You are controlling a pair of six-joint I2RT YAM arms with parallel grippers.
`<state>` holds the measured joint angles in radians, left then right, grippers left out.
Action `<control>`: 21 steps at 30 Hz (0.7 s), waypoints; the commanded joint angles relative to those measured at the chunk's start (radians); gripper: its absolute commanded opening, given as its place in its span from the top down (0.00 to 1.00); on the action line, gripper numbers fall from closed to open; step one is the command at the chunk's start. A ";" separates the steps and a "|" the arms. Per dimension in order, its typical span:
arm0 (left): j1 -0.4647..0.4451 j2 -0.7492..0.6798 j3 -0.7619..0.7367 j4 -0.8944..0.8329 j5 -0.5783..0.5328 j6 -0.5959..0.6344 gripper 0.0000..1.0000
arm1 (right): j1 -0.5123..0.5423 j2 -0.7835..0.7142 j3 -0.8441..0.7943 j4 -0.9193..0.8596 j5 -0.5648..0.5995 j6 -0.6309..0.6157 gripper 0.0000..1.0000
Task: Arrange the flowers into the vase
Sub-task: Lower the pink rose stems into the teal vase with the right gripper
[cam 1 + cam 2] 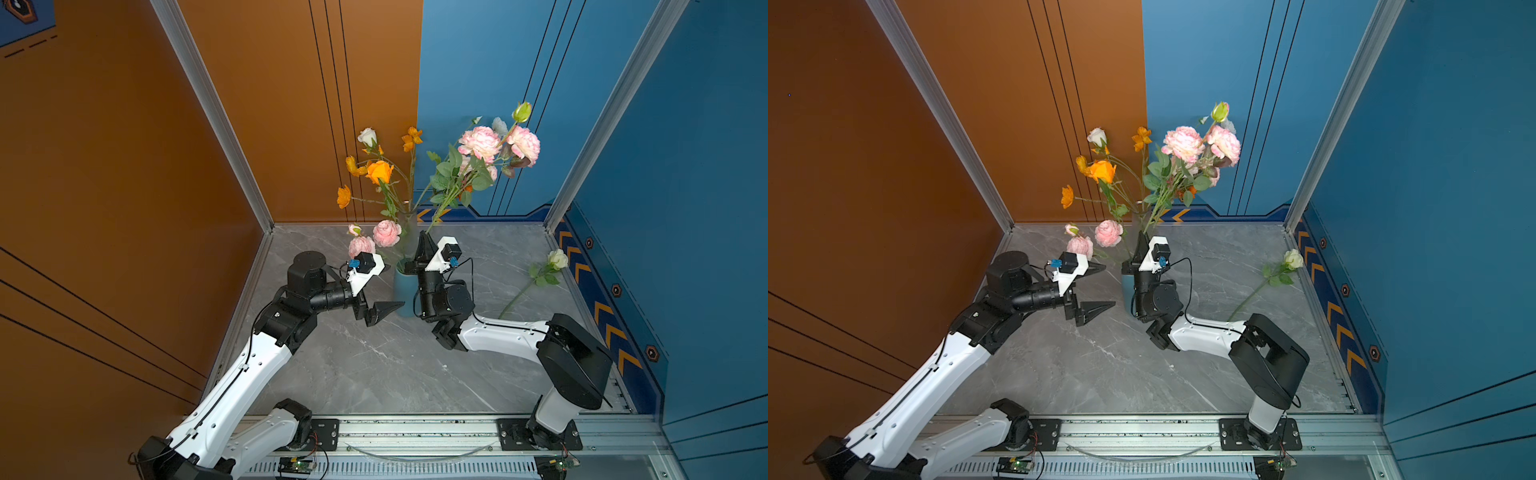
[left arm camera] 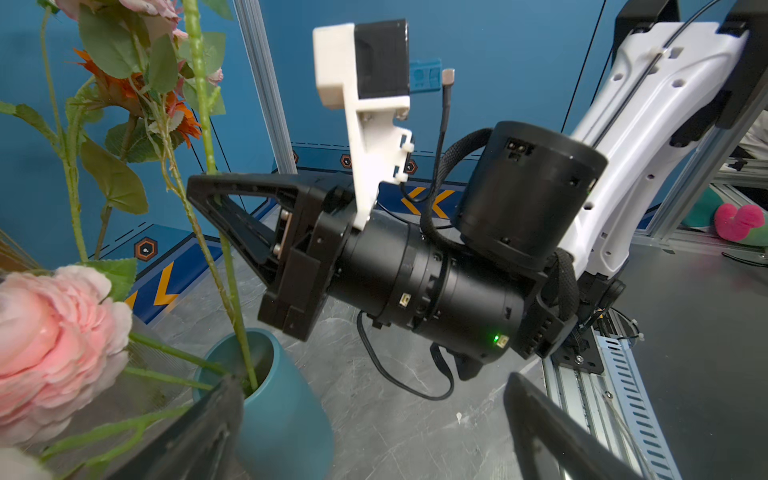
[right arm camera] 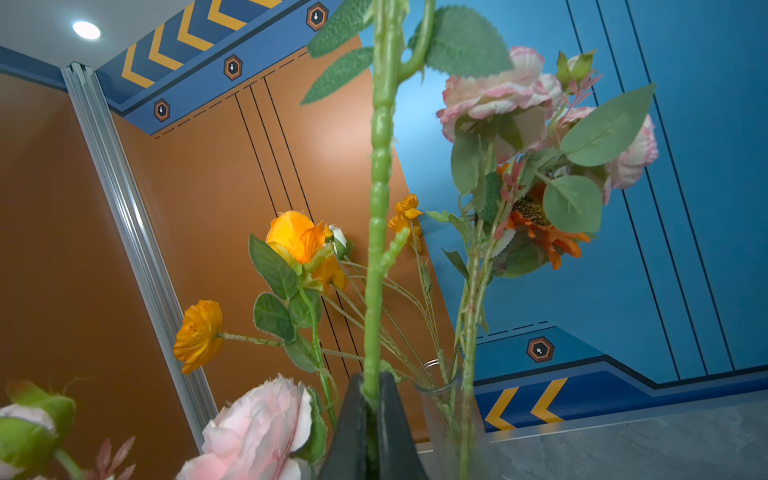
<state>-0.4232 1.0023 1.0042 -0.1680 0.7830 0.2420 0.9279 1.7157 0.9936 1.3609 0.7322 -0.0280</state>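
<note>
I will next move my right gripper down toward the teal vase's opening (image 1: 402,264) below it and let go of the thick green stem, because the bottom end of the stem is already inside the vase.
A teal vase (image 1: 402,293) (image 1: 1126,291) (image 2: 286,399) stands mid-table with pink flowers (image 1: 386,232) (image 2: 54,345) leaning out of it. Behind it, a clear glass vase (image 1: 409,226) (image 3: 440,399) holds orange flowers (image 1: 379,171) (image 3: 295,237). My right gripper (image 1: 424,239) (image 1: 1142,240) (image 3: 372,399) (image 2: 195,189) is shut on a thick green stem (image 3: 380,208) (image 2: 239,299). That stem's foot is inside the teal vase, and it rises toward the pink-white blooms (image 1: 480,142). My left gripper (image 1: 1100,287) (image 2: 374,380) is open beside the teal vase, holding nothing.
One white rose (image 1: 557,259) (image 1: 1293,259) lies on the grey marble table (image 1: 374,365) near the right blue wall. An orange wall closes the left and the left half of the back. A metal rail (image 1: 415,432) runs along the front.
</note>
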 commanded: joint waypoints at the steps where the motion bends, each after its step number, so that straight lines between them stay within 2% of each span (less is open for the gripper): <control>1: 0.012 0.002 0.019 0.022 0.026 -0.009 0.02 | 0.010 0.017 0.000 0.058 0.029 -0.001 1.00; 4: 0.014 0.002 0.019 0.022 0.028 -0.010 0.02 | 0.019 0.036 -0.005 0.057 0.030 -0.028 1.00; 6: 0.015 0.002 0.019 0.024 0.029 -0.012 0.02 | 0.023 0.045 -0.015 0.058 0.030 -0.036 0.95; 11: 0.017 0.004 0.019 0.025 0.033 -0.014 0.02 | 0.032 0.063 -0.030 0.058 0.024 -0.060 0.91; 15: 0.018 0.004 0.019 0.025 0.033 -0.015 0.02 | 0.041 0.071 -0.033 0.058 0.030 -0.084 0.81; 18: 0.018 0.004 0.019 0.027 0.035 -0.016 0.02 | 0.043 0.073 -0.040 0.058 0.055 -0.085 0.70; 21: 0.018 0.005 0.019 0.028 0.039 -0.019 0.02 | 0.045 0.060 -0.057 0.058 0.059 -0.088 0.69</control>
<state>-0.4122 1.0027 1.0042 -0.1661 0.7910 0.2379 0.9672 1.7844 0.9558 1.3903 0.7563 -0.0944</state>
